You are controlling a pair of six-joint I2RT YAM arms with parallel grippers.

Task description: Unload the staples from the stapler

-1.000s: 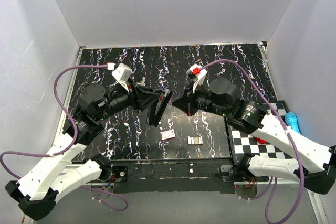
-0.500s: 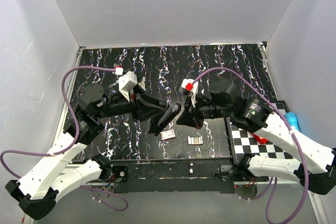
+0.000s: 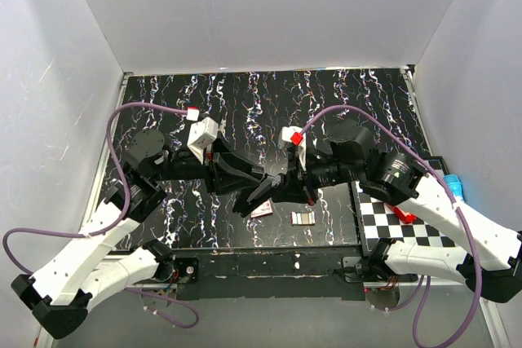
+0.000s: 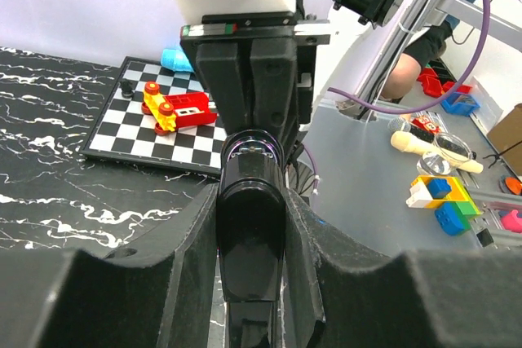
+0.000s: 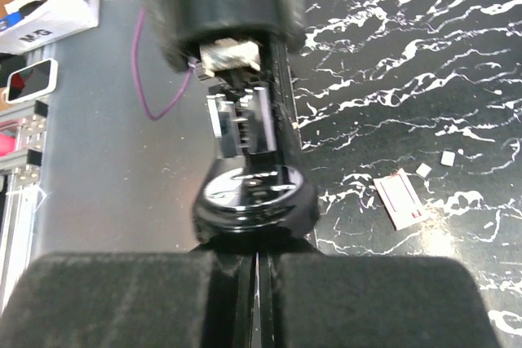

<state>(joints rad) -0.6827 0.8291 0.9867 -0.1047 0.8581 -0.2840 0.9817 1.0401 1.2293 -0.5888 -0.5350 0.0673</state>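
My left gripper should swing outward next, turn fingers-down and lower the stapler [image 3: 267,187] to let it go, because the bare far tabletop is outward and below my gripper.
The stapler [image 3: 267,187] hangs above the black marbled table between the two arms. It has a glossy black body [image 4: 249,234], a shiny metal end and a metal channel running along it [image 5: 249,124]. My left gripper [image 4: 250,283] is shut on its body, one pad on each side. My right gripper [image 5: 259,283] is shut, pads pressed together, with its tip right against the stapler's shiny round end [image 5: 254,193]. Nothing shows between its pads. A small silvery staple strip [image 3: 303,218] lies on the table below.
A pink-and-white card [image 3: 261,209] lies on the table beside the strip, with white scraps [image 5: 447,156] nearby. A checkerboard mat [image 3: 383,230] at the right carries a red toy [image 4: 175,109]. A blue object [image 3: 454,189] sits at its far corner. White walls enclose the table.
Both arms moved toward the front. The left one swung the stapler lower and rightward, and the shut right gripper moved toward the front, where its tip met the stapler's end.
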